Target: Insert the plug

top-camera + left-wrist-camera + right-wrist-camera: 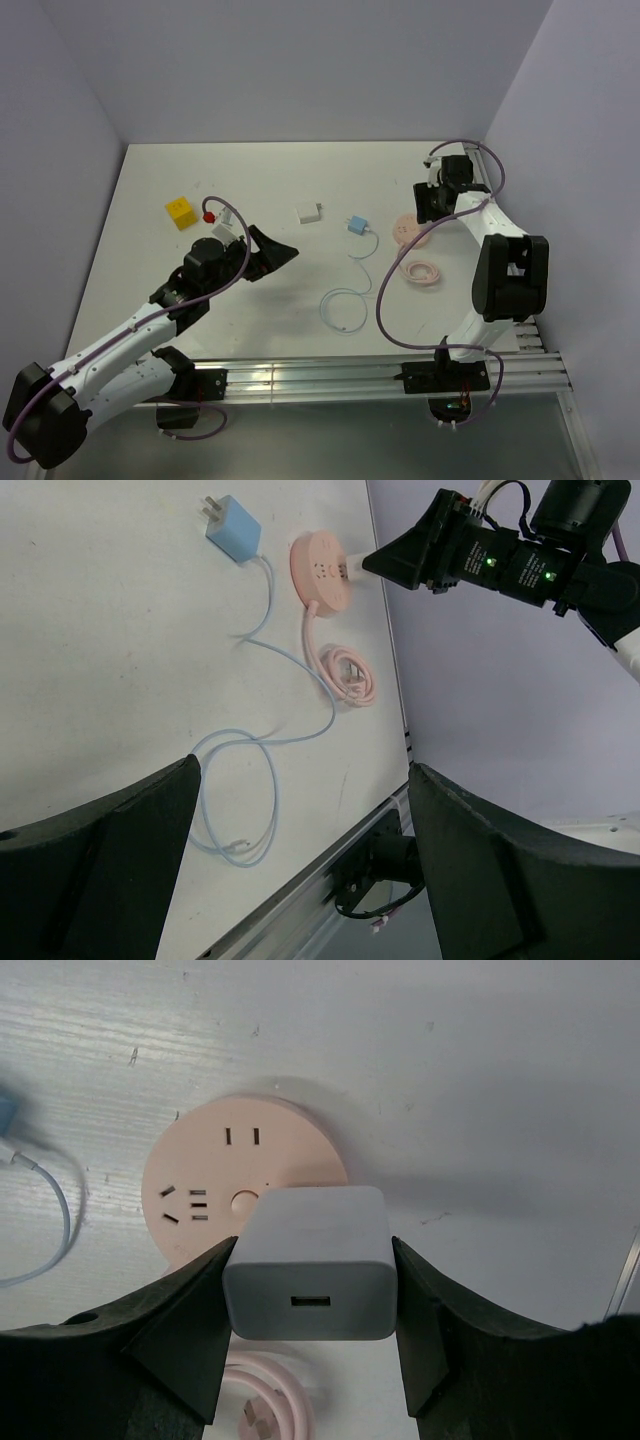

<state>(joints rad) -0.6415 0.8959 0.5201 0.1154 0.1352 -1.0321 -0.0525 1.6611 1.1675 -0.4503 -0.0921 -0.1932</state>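
Observation:
The right gripper comes down onto the disc's side away from the plug (417, 232) (318, 1173) next and releases the adapter block. The adapter block is just above the pink socket disc.
The light-blue plug (356, 225) lies on the table at the end of a thin white looping cable (345, 305). It also shows in the left wrist view (232, 530), prongs pointing away from the pink socket. My right gripper (310, 1260) is shut on a white cube-shaped adapter block (310, 1280) with a USB port, held just above the round pink socket disc (215, 1195). In the top view the right gripper (428, 208) is over the disc (408, 230). My left gripper (285, 250) is open and empty, left of the plug, and it also shows in its own wrist view (303, 770).
A second white adapter block (308, 212) lies left of the plug. A yellow cube (180, 212) lies at the far left. The pink coiled cord (421, 271) lies near the right arm. The table's metal front rail (380, 375) runs along the near edge.

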